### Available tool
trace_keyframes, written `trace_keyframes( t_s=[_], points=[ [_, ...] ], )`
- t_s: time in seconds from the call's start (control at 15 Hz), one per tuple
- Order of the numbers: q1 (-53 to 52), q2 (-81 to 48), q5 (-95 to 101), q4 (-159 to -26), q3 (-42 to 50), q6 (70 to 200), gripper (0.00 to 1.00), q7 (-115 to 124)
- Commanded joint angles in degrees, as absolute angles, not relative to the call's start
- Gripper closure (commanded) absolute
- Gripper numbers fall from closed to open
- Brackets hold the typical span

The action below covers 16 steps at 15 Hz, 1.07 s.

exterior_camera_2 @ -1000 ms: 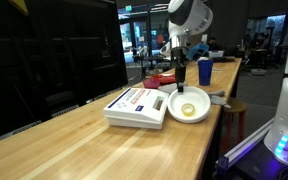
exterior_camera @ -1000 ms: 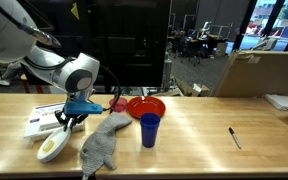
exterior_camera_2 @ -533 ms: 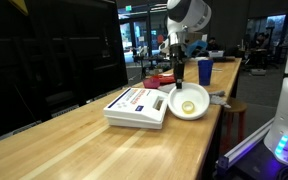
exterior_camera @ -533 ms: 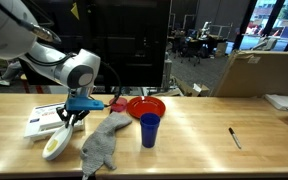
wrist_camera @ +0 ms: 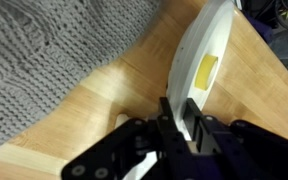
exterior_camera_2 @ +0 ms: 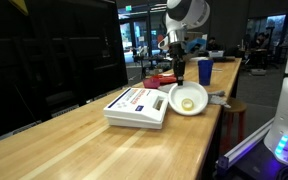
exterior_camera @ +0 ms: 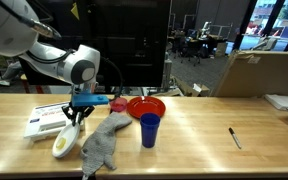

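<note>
I need to move my gripper toward the grey knitted cloth [exterior_camera: 102, 143] and level the bowl on the table beside it before I let go of the bowl's rim, because the bowl still hangs tilted.
My gripper [exterior_camera: 76, 114] is shut on the rim of a white bowl [exterior_camera: 62, 143], which hangs tilted on its edge just above the wooden table [exterior_camera: 199, 140]. In the wrist view the bowl [wrist_camera: 206, 50] stands edge-on between the jaws of the gripper [wrist_camera: 181, 118], and a yellow piece [wrist_camera: 207, 70] shows inside it. The other exterior view shows the bowl [exterior_camera_2: 188, 99] tipped up under the gripper [exterior_camera_2: 180, 72]. A grey knitted cloth [exterior_camera: 102, 143] lies right beside the bowl; the cloth [wrist_camera: 54, 60] fills the wrist view's left side.
A white box [exterior_camera: 44, 120] lies behind the bowl. A blue cup [exterior_camera: 149, 130] and a red bowl [exterior_camera: 146, 107] stand beyond the cloth. A black pen [exterior_camera: 235, 138] lies farther along the table. A cardboard box [exterior_camera: 259, 72] stands behind the table.
The gripper has risen a little and shifted toward the cloth, lifting the white bowl by its rim, still tilted on its edge.
</note>
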<state>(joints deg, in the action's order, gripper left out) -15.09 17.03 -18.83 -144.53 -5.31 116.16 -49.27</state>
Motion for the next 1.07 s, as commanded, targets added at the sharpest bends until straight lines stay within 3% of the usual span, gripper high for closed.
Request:
trace_keyframes(
  t_s=[0.0, 1.0],
  points=[
    [-14.1, 16.7, -15.6, -142.4, -5.1, 114.0, 0.95, -49.1],
    [-12.7, 14.1, -12.5, -136.7, -4.4, 113.7, 0.95, -49.1]
  ],
)
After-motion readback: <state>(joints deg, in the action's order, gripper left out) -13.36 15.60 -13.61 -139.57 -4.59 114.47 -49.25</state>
